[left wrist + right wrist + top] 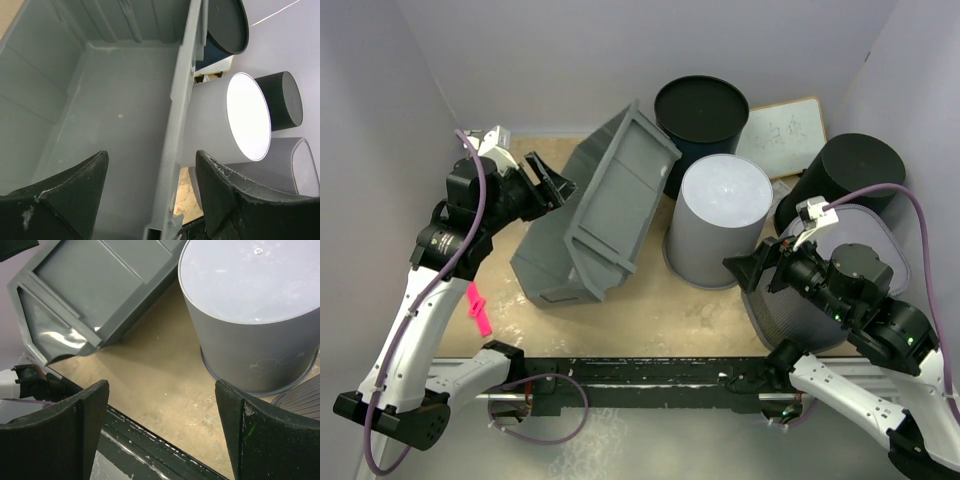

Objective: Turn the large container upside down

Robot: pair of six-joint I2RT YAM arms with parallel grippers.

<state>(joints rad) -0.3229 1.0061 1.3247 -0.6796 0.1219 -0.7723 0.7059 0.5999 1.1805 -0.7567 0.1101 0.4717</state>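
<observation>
Next, my left gripper lowers toward the right in the top view and closes on the crate's raised rim (593,193) (170,165), as it runs unclamped between the spread fingers.
The large container (605,205) is a dark grey crate tipped up on one side and leaning at the table's middle left. My left gripper (552,188) is open at the crate's left side. In the left wrist view I look into the crate's inside (115,100), and its rim wall (182,110) runs between the spread jaws of my left gripper (150,165) without being clamped. My right gripper (745,268) is open and empty, high over the table in front of the round bin. In the right wrist view the crate (85,285) lies beyond my right gripper (161,390).
A round light grey bin (720,220) stands upside down right of the crate, close to it. A dark round bin (700,115) and a whiteboard (782,132) are behind. A black bin (850,175) and a grey mesh basket (820,310) are at the right. A pink object (478,308) lies front left.
</observation>
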